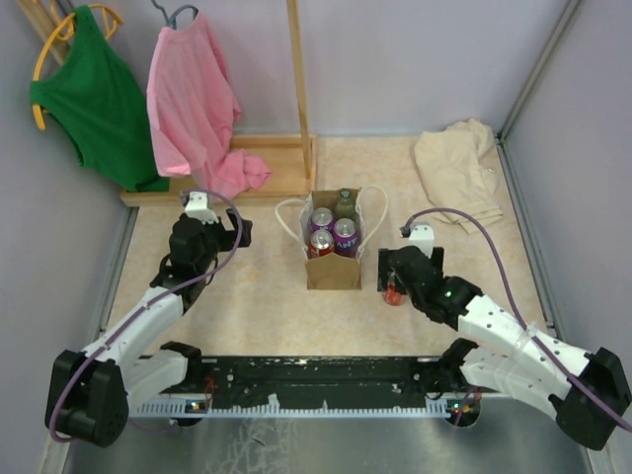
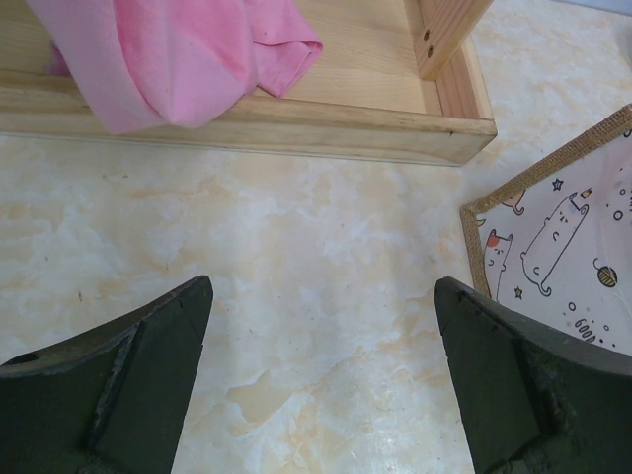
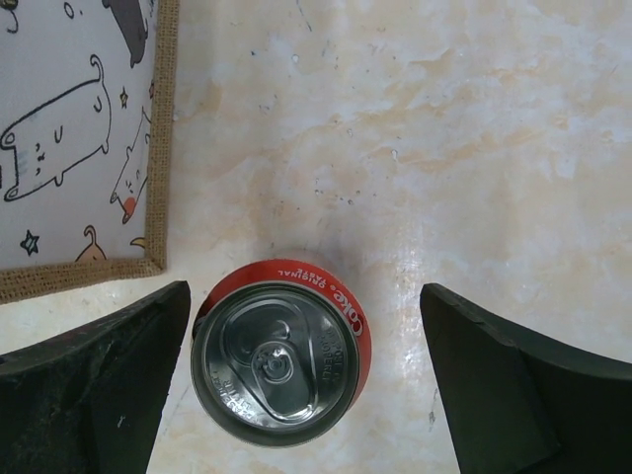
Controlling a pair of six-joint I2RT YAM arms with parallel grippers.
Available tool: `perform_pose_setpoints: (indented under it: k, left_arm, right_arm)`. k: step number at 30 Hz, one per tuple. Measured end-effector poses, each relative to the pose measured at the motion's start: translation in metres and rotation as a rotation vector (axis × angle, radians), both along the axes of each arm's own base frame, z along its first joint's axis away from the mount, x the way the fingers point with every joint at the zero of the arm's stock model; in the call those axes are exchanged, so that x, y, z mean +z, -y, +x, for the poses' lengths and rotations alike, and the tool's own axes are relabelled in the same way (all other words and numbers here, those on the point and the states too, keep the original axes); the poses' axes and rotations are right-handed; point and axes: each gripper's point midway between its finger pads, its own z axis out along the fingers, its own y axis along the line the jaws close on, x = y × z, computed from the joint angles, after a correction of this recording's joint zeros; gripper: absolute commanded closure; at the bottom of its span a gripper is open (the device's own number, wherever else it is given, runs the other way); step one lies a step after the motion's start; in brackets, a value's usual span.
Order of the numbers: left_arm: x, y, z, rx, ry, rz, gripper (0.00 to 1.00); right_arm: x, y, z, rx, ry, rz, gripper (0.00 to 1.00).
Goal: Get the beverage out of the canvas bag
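The robot's right gripper needs to rise, move over the bag and go down onto the nearer purple can, because that can stands to the gripper's left in the top view.
The canvas bag (image 1: pixel 334 272) stands upright in the middle of the table, with white rope handles and a cat print on its side. Inside it are two purple cans (image 1: pixel 345 233), a red can (image 1: pixel 321 244) and a dark green-capped bottle (image 1: pixel 345 201). A red Coke can (image 1: pixel 395 292) stands upright on the table just right of the bag. My right gripper (image 1: pixel 393 279) is open above it. In the right wrist view the can (image 3: pixel 281 354) sits between the fingers, nearer the left one, with the bag (image 3: pixel 69 148) at upper left. My left gripper (image 1: pixel 222 232) is open and empty left of the bag (image 2: pixel 553 247).
A wooden rack base (image 1: pixel 267 163) lies at the back left with a pink garment (image 1: pixel 193 99) draped onto it and a green garment (image 1: pixel 94 94) hanging beside it. A pale beige cloth (image 1: pixel 459 168) lies at the back right. Walls close both sides.
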Motion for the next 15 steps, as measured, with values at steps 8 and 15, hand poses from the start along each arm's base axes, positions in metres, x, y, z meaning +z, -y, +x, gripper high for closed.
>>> perform_pose_setpoints:
  k: [8,15]
  left_arm:
    - [0.000,0.000,0.000,0.000,0.000,0.000,0.00]
    - [0.000,0.000,0.000,0.001,0.000,0.000,0.00]
  right_arm:
    - [0.016,0.004,0.005,-0.009,0.052,-0.019,0.01]
    - [0.111,-0.003,0.034,-0.019,0.269,0.025,0.01]
